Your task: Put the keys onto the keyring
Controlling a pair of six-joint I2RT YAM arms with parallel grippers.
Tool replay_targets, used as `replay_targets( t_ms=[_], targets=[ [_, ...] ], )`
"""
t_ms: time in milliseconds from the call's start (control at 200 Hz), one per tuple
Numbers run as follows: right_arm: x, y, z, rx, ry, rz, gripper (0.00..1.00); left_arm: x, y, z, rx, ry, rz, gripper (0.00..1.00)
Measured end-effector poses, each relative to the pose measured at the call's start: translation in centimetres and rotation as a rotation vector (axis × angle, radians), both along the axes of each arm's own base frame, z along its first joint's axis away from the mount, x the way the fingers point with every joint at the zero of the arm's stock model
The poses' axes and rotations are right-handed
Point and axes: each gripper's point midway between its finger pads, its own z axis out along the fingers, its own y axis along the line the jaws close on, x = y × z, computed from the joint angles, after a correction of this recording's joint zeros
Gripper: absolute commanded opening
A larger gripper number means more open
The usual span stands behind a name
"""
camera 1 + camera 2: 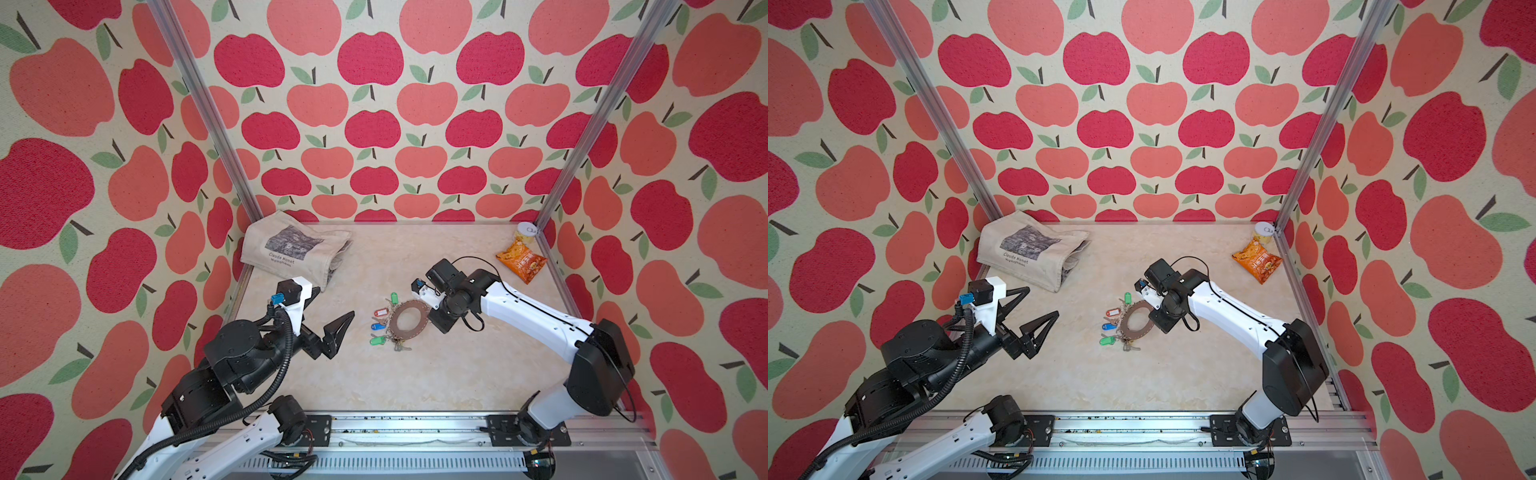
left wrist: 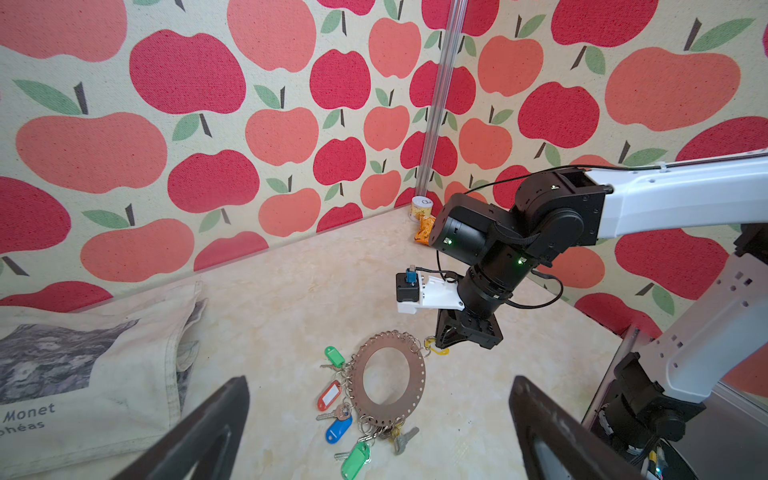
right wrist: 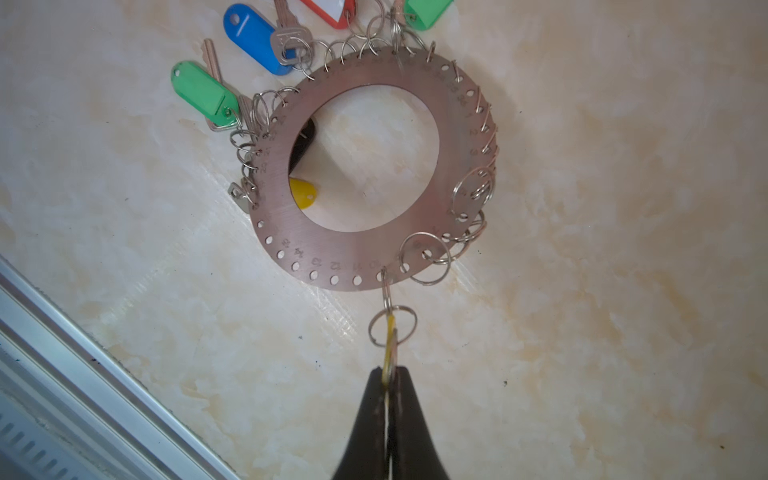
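Note:
My right gripper moves down away from the tote bag next and will let go of the yellow-tagged key on the tabletop [image 1: 449,346] [image 3: 356,342] beside the keyring's edge, because the key's loop joins the keyring.
The keyring [image 1: 420,328], a flat brown ring plate with wire loops round its rim, lies mid-table, also seen in the right wrist view [image 3: 357,257]. Keys with green [image 2: 334,356], red [image 2: 329,395] and blue [image 2: 338,430] tags hang from its left rim. My right gripper [image 3: 389,374] is shut on a yellow-tagged key [image 3: 390,332], held edge-on and linked by a small loop to the plate's rim. Another yellow tag [image 3: 303,193] shows through the hole. My left gripper [image 1: 332,301] hovers wide open to the left of the ring, holding nothing.
A folded canvas tote bag [image 1: 291,249] lies at the back left. An orange snack packet [image 1: 521,262] and a small can [image 1: 527,232] sit in the back right corner. An aluminium rail [image 1: 415,428] runs along the table's front edge.

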Motion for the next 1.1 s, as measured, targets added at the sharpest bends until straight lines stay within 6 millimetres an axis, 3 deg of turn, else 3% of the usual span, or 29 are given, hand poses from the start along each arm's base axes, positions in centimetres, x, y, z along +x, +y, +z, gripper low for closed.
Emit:
replay_targets(
  t_ms=[440, 590, 700, 840, 1101],
  targets=[
    [-0.6, -3.0, -2.4, -0.052, 0.029, -0.138, 0.00, 0.5, 0.6, -0.2, 0.012, 0.003, 0.045, 0.99],
    [-0.3, -4.2, -2.5, -0.061, 0.020, -0.190, 0.33, 0.7, 0.7, -0.3, 0.014, 0.003, 0.058, 0.99],
    [0.0, -5.1, -2.5, -0.074, 0.009, -0.234, 0.49, 0.9, 1.0, -0.4, 0.019, 0.003, 0.078, 0.99],
    [0.4, -6.2, -2.0, -0.070, -0.016, -0.280, 0.57, 1.4, 1.6, -0.6, 0.029, 0.004, 0.122, 0.99],
    [1.7, -7.1, 0.9, 0.007, -0.112, -0.332, 0.66, 2.8, 3.4, -1.8, 0.069, 0.008, 0.260, 1.00]
  ],
)
